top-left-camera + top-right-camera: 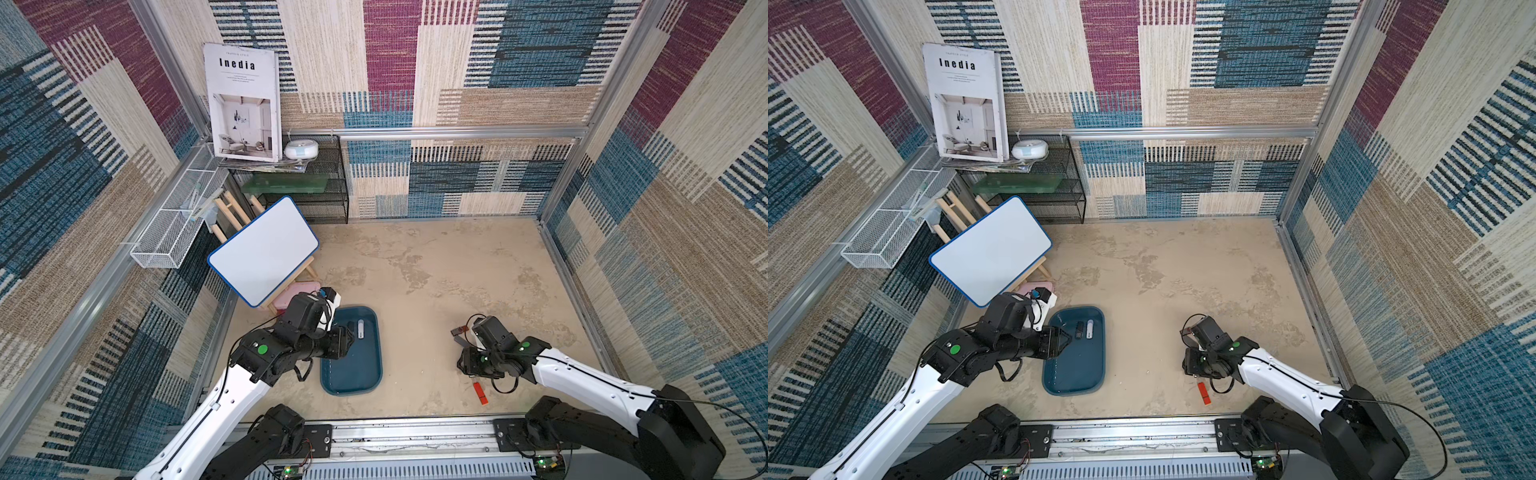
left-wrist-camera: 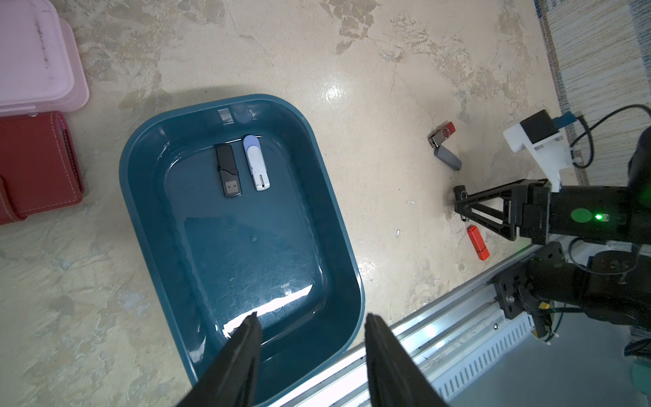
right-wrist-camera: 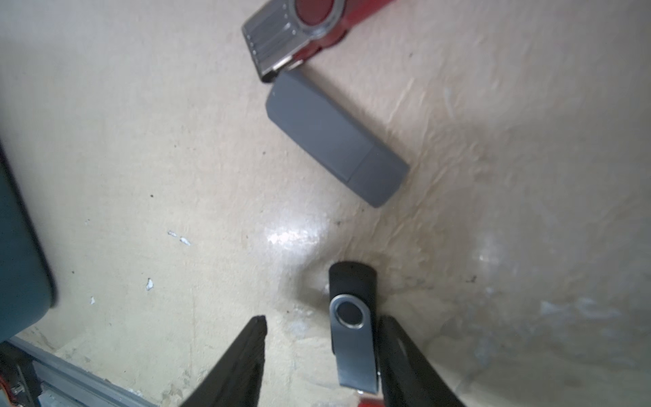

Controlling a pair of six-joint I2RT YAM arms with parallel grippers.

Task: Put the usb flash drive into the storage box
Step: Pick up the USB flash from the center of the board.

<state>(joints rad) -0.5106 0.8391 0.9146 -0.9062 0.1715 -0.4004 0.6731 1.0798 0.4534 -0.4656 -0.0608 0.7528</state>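
The black swivel flash drive is between my right gripper's fingers, against one of them, so my right gripper will next lower and move sideways to centre the metal clip's ringed end (image 3: 351,324), then close.
The storage box (image 1: 353,376) (image 1: 1073,374) (image 2: 246,246) is a shallow teal tray. A black flash drive (image 2: 229,171) and a white-and-blue flash drive (image 2: 256,164) lie side by side in it. My left gripper (image 2: 311,319) (image 1: 1065,334) hangs open and empty over the tray's near end. My right gripper (image 3: 324,319) (image 2: 460,202) is low over the table, open. A black swivel flash drive (image 3: 352,327) with a metal clip lies between its fingers, against one finger (image 3: 398,349). A grey flash drive (image 3: 334,141) (image 1: 461,341) and a red swivel flash drive (image 3: 299,31) lie just beyond.
An orange-red flash drive (image 1: 480,392) (image 2: 478,242) lies near the front rail (image 1: 415,432). A pink lidded box (image 2: 35,60) and a red case (image 2: 35,165) sit left of the tray. A tilted whiteboard (image 1: 264,249) on an easel stands behind them.
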